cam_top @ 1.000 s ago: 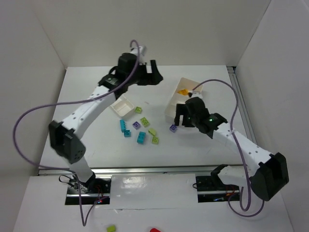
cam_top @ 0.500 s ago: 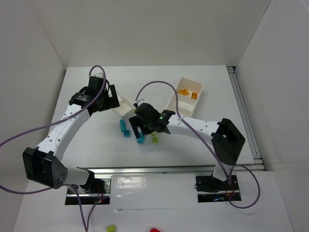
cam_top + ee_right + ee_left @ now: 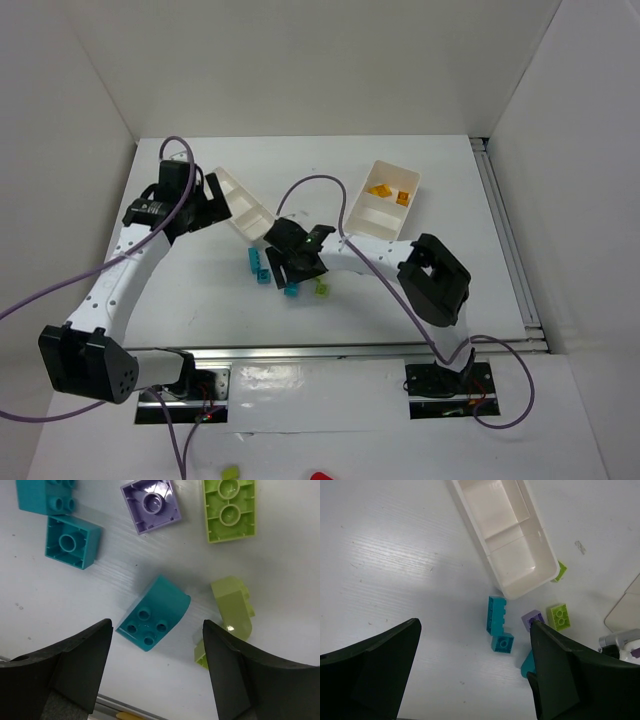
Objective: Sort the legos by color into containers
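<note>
The long cyan brick lies below the left gripper and to its right in the top view, so the left gripper will move down and back onto the brick.
Several legos lie mid-table. My right gripper (image 3: 292,268) is open right above them, and a cyan curved brick (image 3: 155,612) lies between its fingers, untouched. Around it are a cyan square brick (image 3: 72,541), a purple brick (image 3: 151,505), a lime brick (image 3: 230,510) and a lime curved brick (image 3: 232,610). My left gripper (image 3: 207,200) is open and empty, above the table beside the left white tray (image 3: 245,205). That tray (image 3: 505,535) holds nothing. The right white tray (image 3: 362,218) holds orange bricks (image 3: 378,189).
A long cyan brick (image 3: 496,615) and a lime brick (image 3: 560,571) lie close against the left tray's near end. My right arm stretches across the table's middle in front of the right tray. White walls enclose the table at left, back and right.
My right gripper has swung from beside the right tray leftward to over the bricks in the middle. My left gripper has pulled back from the far centre to the left of the left tray.
</note>
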{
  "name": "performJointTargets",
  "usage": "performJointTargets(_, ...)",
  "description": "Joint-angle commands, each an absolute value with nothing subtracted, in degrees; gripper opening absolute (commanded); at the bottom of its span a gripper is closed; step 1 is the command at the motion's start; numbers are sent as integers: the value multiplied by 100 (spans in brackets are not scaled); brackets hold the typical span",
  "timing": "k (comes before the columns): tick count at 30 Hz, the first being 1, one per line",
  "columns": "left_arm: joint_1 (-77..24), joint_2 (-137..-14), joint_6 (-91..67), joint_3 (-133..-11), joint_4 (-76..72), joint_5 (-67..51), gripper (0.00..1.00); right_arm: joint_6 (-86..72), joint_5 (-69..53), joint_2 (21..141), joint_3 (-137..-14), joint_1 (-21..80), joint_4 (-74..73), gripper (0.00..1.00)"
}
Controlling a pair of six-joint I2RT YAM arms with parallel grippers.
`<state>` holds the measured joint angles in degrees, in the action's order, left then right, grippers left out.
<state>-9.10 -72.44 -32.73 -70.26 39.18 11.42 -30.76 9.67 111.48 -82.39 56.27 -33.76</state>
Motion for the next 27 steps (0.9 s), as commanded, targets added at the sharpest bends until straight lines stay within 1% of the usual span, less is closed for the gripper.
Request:
performJointTargets(1, -853, -7128, -3155, -6908, 3771, 861, 99, -3226, 1047, 11258, -8464, 5651, -3604, 80)
performJointTargets(4, -800, -7128, -3208, -6908, 3718, 748, 99, -3173, 976, 11478, -8586, 5651, -3604, 75)
performJointTargets(7, -800, -7181, -3208, -6856, 3718, 747, 99, -3059, 923, 11531, -8587, 5651, -3604, 66)
performJointTargets(8, -800, -7181, -3208, -6855, 3718, 747, 98, -3059, 923, 11531, -8587, 5651, -3604, 59)
performJointTargets(10, -800, -7181, -3260, -6803, 3665, 747, 98, -3059, 923, 11531, -8587, 5704, -3604, 51)
performJointTargets(11, -800, -7181, -3261, -6803, 3665, 747, 98, -3059, 923, 11531, -8587, 5704, -3604, 42)
performJointTargets(12, -800, -7181, -3261, -6803, 3665, 747, 98, -3059, 923, 11531, -8587, 5704, -3604, 37)
performJointTargets(13, -800, -7181, -3261, -6803, 3665, 747, 98, -3059, 1053, 11383, -8587, 5704, -3604, 35)
performJointTargets(15, -800, -7181, -3261, -6803, 3665, 747, 98, -3059, 1194, 11172, -8587, 5704, -3604, 34)
performJointTargets(16, -800, -7181, -3209, -6803, 3665, 747, 98, -3059, 1404, 10832, -8587, 5704, -3604, 32)
performJointTargets(20, -800, -7303, -3155, -6803, 3726, 677, 98, -3006, 1748, 9889, -8482, 5222, -3419, 32)
performJointTargets(23, -940, -7532, -3208, -6908, 3963, 958, 98, -2787, 1986, 9475, -8412, 4598, -3367, 32)
performJointTargets(24, -993, -7584, -3278, -6908, 4016, 958, 97, -2734, 2099, 9422, -8359, 4249, -3366, 34)
performJointTargets(27, -1239, -7646, -3349, -6847, 4017, 958, 97, -2593, 2101, 9422, -8358, 3693, -3305, 34)
